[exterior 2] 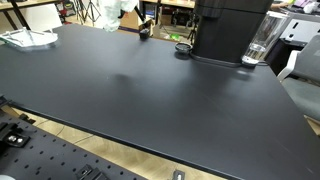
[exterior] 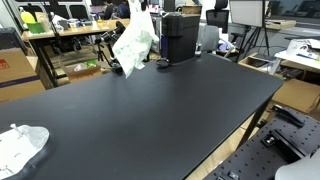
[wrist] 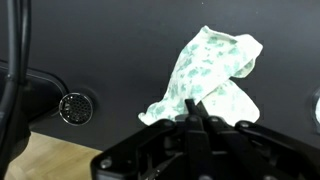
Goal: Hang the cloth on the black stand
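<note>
The gripper lowers the cloth toward the bare tabletop [exterior: 149,85] next and releases the cloth's upper edge, as the cloth still hangs in the air.
The cloth [wrist: 215,65] is white with a green pattern. In the wrist view it hangs from my gripper [wrist: 195,110], whose fingers are shut on its edge. In an exterior view the cloth [exterior: 134,42] hangs in the air above the table's far edge, and in the other it is small at the top [exterior 2: 126,12]. The gripper itself is barely visible in both exterior views. The black coffee machine [wrist: 35,95] shows in the wrist view at the left, with a thick black upright and a round base part. It is apart from the cloth.
A black coffee machine [exterior: 180,36] [exterior 2: 230,28] stands at the far side of the black table [exterior: 150,110], with a clear glass [exterior 2: 258,48] beside it. A white plate with upright pegs lies at a table corner. Desks and boxes stand beyond.
</note>
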`<state>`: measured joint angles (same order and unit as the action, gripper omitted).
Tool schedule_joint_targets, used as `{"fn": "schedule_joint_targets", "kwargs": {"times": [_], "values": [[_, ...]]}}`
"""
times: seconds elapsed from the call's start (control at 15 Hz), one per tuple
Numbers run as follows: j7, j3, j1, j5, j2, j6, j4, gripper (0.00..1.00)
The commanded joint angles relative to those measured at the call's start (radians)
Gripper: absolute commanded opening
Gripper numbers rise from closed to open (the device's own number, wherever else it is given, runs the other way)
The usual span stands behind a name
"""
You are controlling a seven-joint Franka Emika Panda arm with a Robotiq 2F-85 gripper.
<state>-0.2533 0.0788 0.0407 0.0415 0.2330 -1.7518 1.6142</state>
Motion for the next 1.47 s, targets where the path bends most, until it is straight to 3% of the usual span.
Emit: {"fn": "schedule_joint_targets", "kwargs": {"times": [0.0, 0.47, 1.0, 1.4], "values": [[-0.018, -0.004, -0.008, -0.011, -0.026, -0.029, 0.078, 0.00], [-0.031, 0.007, 0.005, -0.008, -0.022, -0.099, 0.144, 0.00], [-0.020, 0.018, 0.026, 0.008, 0.016, -0.214, 0.127, 0.00], [-0.018, -0.003, 0.003, 0.001, 0.021, -0.273, 0.135, 0.00]]}}
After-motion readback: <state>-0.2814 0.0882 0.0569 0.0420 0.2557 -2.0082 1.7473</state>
